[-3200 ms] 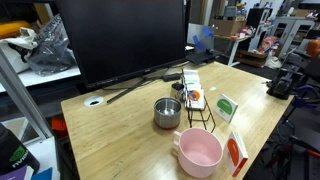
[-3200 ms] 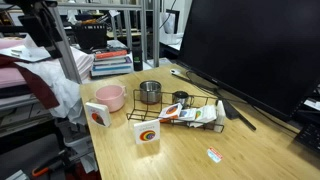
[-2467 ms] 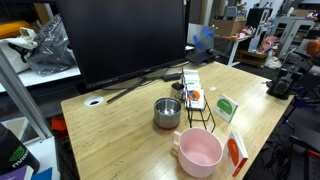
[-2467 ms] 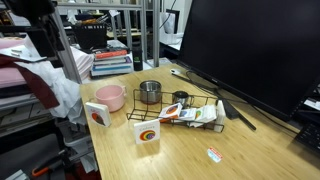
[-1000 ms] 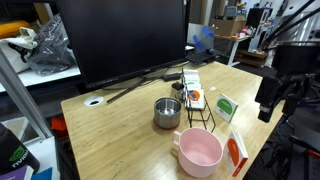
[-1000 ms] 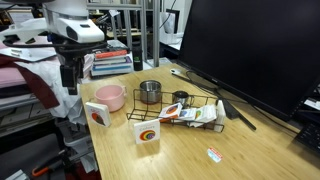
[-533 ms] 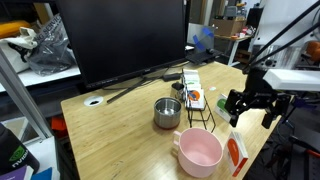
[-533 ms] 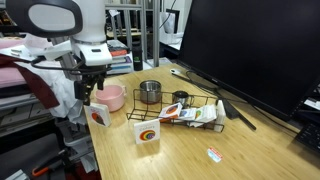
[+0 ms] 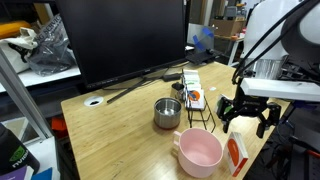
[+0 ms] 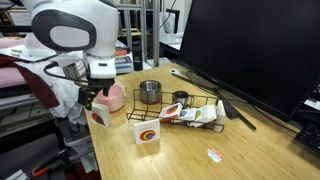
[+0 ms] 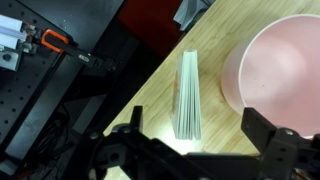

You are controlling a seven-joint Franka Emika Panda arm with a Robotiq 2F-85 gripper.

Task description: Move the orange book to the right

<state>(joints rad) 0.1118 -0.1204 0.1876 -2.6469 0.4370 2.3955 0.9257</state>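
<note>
My gripper will lower straight down and close next, because my open fingertips are on either side of the near end of the orange book (image 9: 236,146) (image 11: 187,122).
The orange book stands upright at the table's edge next to the pink bowl, in both exterior views (image 9: 236,153) (image 10: 97,116). In the wrist view I see its top edge (image 11: 188,95) from above. My gripper (image 9: 245,115) (image 10: 92,98) hangs just above the book, apart from it. In the wrist view the gripper (image 11: 195,150) is open, with one finger on each side of the book's near end and nothing held between the fingers.
The pink bowl (image 9: 198,150) (image 10: 110,97) (image 11: 275,70) sits close beside the book. A metal pot (image 9: 167,112), a black wire rack (image 9: 200,105) holding packets, and a second upright book (image 9: 228,106) (image 10: 148,133) stand nearby. A large monitor (image 9: 130,40) is at the back. The table edge (image 11: 150,75) runs beside the book.
The arm came into view from the side, swung over the table edge and lowered, so the open gripper now hovers over the orange book. The objects have not moved.
</note>
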